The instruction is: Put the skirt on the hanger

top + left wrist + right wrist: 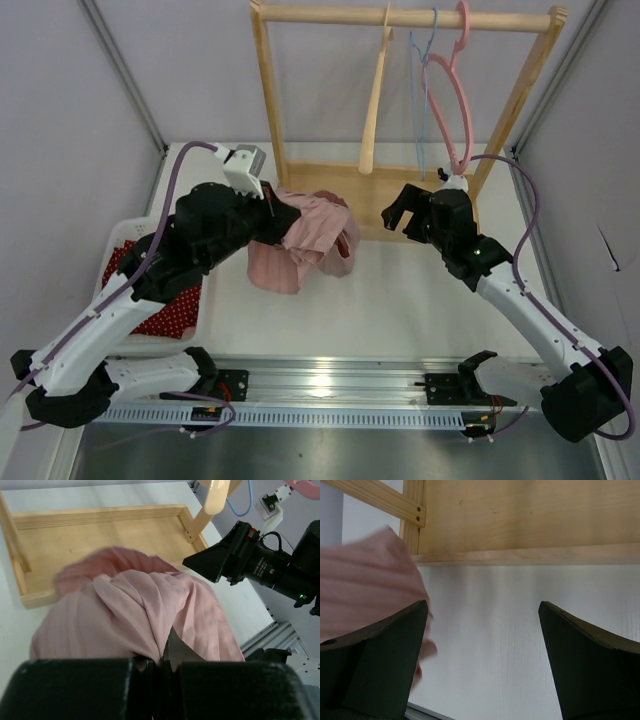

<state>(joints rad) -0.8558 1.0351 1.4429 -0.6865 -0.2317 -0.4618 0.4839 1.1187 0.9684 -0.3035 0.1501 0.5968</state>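
The left gripper moves down next until the bunched skirt settles, then releases it on the tabletop by the tray base, since that spot lies below the gripper.
The pink skirt (305, 240) hangs bunched above the table in front of the wooden rack, and my left gripper (274, 206) is shut on its upper fold. In the left wrist view the skirt (135, 605) fills the middle, with cloth pinched between my left gripper's (162, 662) closed jaws. My right gripper (398, 214) stands open just right of the skirt with nothing between its fingers. The right wrist view shows my right gripper (482, 611) over bare table, the skirt (365, 585) beside its left finger. A wooden hanger (375, 100), a pink hanger (452, 95) and a blue wire hanger (420, 60) hang on the rail.
The wooden rack (400, 16) stands at the back, its tray base (330, 178) behind the skirt. A white basket (122, 232) holding a red dotted cloth (165, 305) sits at the left. A metal rail (330, 385) runs along the near edge.
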